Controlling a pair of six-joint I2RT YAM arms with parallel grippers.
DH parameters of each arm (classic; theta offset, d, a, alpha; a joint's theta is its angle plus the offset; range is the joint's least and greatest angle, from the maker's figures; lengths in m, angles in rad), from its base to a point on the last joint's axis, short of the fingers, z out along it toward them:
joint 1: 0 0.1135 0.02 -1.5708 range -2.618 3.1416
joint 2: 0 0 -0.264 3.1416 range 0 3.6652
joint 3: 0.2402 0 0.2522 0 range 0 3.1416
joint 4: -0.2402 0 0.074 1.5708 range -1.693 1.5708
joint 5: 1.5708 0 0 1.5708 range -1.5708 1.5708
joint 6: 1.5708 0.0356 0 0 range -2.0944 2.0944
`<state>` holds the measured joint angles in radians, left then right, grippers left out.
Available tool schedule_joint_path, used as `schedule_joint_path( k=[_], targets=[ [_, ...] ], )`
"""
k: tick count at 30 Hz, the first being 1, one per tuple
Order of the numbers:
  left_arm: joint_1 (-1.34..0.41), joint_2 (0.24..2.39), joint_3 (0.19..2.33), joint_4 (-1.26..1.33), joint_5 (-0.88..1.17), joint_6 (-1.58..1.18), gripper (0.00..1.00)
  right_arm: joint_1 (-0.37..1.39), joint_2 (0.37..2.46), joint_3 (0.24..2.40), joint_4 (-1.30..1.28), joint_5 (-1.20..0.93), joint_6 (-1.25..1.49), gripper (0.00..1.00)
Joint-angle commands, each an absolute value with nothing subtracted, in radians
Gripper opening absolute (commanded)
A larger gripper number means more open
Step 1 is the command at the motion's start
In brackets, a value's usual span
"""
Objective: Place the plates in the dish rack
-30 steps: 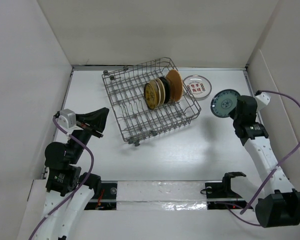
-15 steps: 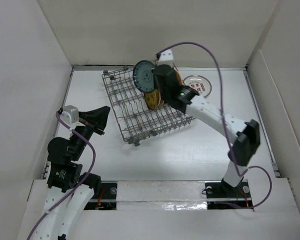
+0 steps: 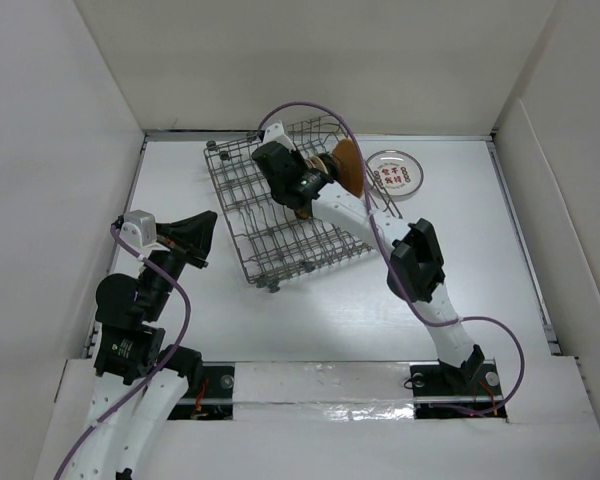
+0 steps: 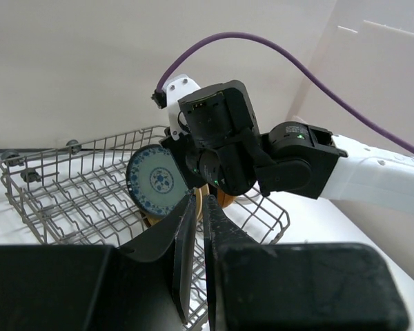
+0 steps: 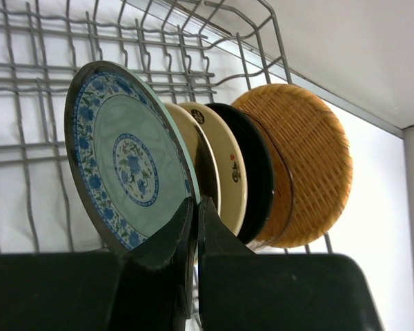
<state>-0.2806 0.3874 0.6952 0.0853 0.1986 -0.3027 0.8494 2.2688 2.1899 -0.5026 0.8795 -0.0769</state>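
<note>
The right gripper moves down toward the rack's bottom wires next and releases the teal plate's rim, since the patterned teal plate (image 5: 121,158) still stands higher than the row beside it.
My right gripper (image 3: 292,183) reaches into the grey wire dish rack (image 3: 242,205) and is shut (image 5: 194,202) on the rim of the patterned teal plate (image 5: 121,158). The plate is upright at the near end of a row: a yellow plate (image 5: 204,162), a cream plate (image 5: 228,165), a black plate (image 5: 259,172) and an orange-brown plate (image 5: 307,155). The left wrist view shows the teal plate (image 4: 155,183) in the rack (image 4: 62,189). My left gripper (image 3: 202,238) is shut and empty (image 4: 201,204), left of the rack. A white plate with red marks (image 3: 395,172) lies flat on the table. The pale pink plate is out of view.
White walls close in the table at the back and on both sides. The right arm (image 3: 415,260) stretches across the table from the front right to the rack. The rack sits askew at the back middle.
My right arm has carried the teal plate from the table's right side over the rack and lowered it into the row beside the yellow plate. The left arm has barely moved.
</note>
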Motion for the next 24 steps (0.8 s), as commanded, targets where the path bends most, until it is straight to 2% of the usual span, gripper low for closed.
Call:
schedule_joint_path(
  k=[1, 10, 21, 22, 24],
  targets=[
    [-0.285, 0.387, 0.703, 0.126, 0.201, -0.290, 0.06, 0.861, 2.249, 2.273, -0.495, 0.954, -0.120, 0.00],
    [-0.285, 0.387, 0.701, 0.130, 0.215, -0.293, 0.07, 0.891, 2.312, 2.247, -0.551, 0.942, -0.063, 0.00],
    [-0.285, 0.397, 0.701, 0.124, 0.206, -0.293, 0.07, 0.928, 2.287, 2.149, -0.578, 0.925, -0.006, 0.00],
    [-0.285, 0.399, 0.703, 0.124, 0.213, -0.295, 0.07, 0.940, 2.283, 2.145, -0.571, 0.922, -0.005, 0.02],
    [-0.285, 0.393, 0.701, 0.132, 0.224, -0.296, 0.07, 0.940, 2.267, 2.132, -0.561, 0.934, -0.005, 0.17]
  ],
)
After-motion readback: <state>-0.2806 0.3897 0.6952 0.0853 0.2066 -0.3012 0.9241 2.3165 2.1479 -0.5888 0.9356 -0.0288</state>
